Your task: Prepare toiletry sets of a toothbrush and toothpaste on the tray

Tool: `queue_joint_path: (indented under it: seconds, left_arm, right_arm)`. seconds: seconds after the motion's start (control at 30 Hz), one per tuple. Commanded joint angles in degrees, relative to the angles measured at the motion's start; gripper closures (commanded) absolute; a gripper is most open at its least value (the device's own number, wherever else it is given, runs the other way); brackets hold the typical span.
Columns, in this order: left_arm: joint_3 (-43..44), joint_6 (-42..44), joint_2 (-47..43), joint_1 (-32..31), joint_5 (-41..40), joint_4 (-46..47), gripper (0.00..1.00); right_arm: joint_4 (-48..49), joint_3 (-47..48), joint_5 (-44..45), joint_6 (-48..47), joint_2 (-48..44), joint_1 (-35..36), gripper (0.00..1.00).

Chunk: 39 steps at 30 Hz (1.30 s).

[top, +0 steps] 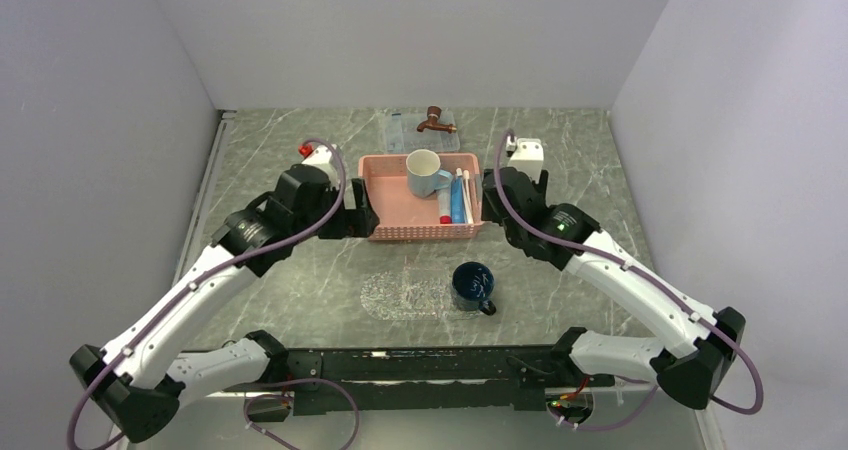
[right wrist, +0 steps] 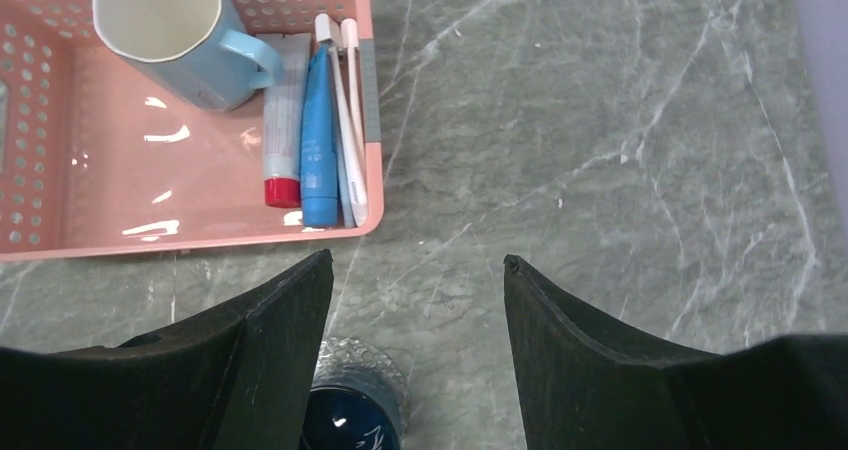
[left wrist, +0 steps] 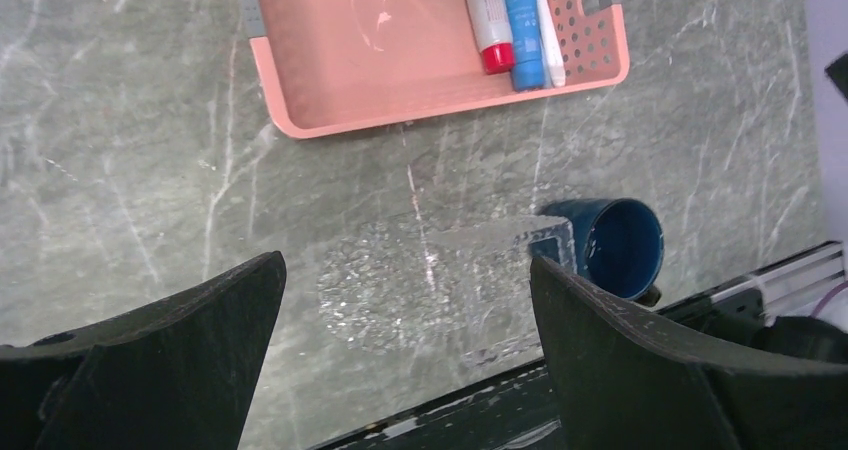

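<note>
My left gripper reaches outward and down to the light-blue mug next, onto its rim (top: 408, 166) opposite the handle. The mug's handle is over the white tube.
The toothpaste, a bright blue tube (right wrist: 319, 140), lies in the right end of a pink lattice basket (right wrist: 130, 185). White toothbrushes (right wrist: 345, 130) lie next to it on the right, and a white red-capped tube (right wrist: 283, 120) on the left. The clear tray (top: 403, 295) sits nearer the arms; in the left wrist view it (left wrist: 430, 280) lies below the open fingers. My left gripper (left wrist: 405, 260) hangs open and empty by the basket's left side. My right gripper (right wrist: 417, 258) is open and empty over bare table right of the basket. Toothpaste (top: 457, 205) and toothbrushes (top: 466, 192) also show from above.
A light-blue mug (top: 425, 173) stands in the basket. A dark blue mug (top: 472, 286) stands at the clear tray's right end; I cannot tell whether it rests on it. A smaller clear tray (top: 400, 130) with a brown tap-shaped thing (top: 435, 120) is at the back.
</note>
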Motion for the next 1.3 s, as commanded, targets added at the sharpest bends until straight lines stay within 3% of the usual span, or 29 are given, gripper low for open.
queue_joint_path:
  seconds: [0.0, 0.3, 0.6, 0.87, 1.27]
  left_arm:
    - [4.8, -9.0, 3.8, 0.7, 1.9, 3.4, 0.01]
    - [8.7, -29.4, 14.8, 3.5, 8.1, 3.1, 0.01]
    - [13.2, -43.0, 26.2, 4.2, 12.6, 3.9, 0.01]
    - [22.7, -51.5, 35.7, 4.1, 11.9, -3.3, 0.02]
    - [33.2, -61.0, 46.6, 4.1, 10.0, -4.8, 0.07]
  right_arm:
    - [-1.3, -2.5, 3.5, 5.2, -3.5, -0.2, 0.34]
    - [-3.1, -4.6, 6.0, 10.6, -7.2, -0.2, 0.35]
    - [-6.4, -3.2, 7.0, 12.6, -9.1, -0.2, 0.36]
    - [-6.0, -3.1, 5.6, 11.1, -11.2, -0.2, 0.36]
    - [-7.0, -3.3, 5.0, 10.5, -13.2, -0.2, 0.37]
